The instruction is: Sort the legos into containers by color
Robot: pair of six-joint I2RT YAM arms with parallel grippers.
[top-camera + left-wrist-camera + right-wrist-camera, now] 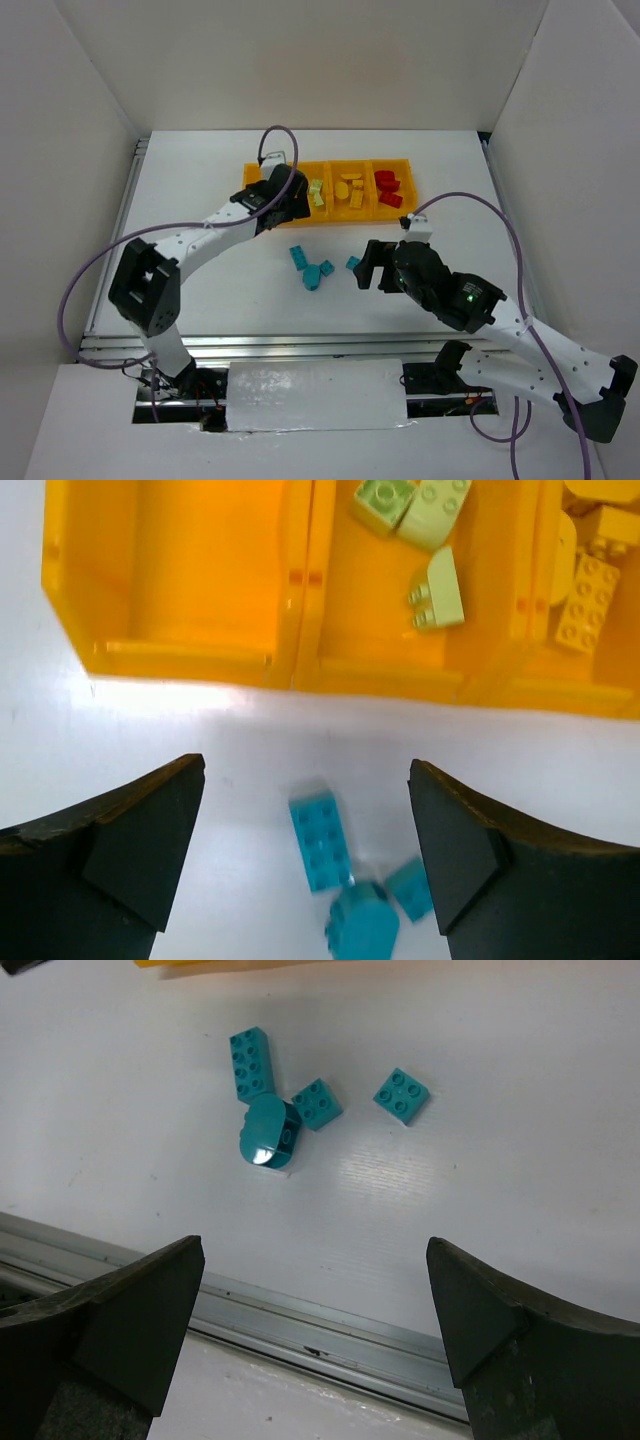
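Observation:
My left gripper needs to move back and down over the long brick's middle and close, since its long sides are clear of the rounded brick.
Several cyan bricks lie loose on the white table: a long one, a rounded one, a small square one and another square one. The orange-yellow tray stands behind them, holding pale green bricks, yellow bricks and red bricks. Its leftmost compartment is empty. My left gripper is open and empty, above the tray's near edge; the long brick lies between its fingers, lower down. My right gripper is open and empty beside the right square brick.
A metal rail runs along the table's near edge, under the right gripper. White walls enclose the table on three sides. The left arm's purple cable loops over the tray's left end.

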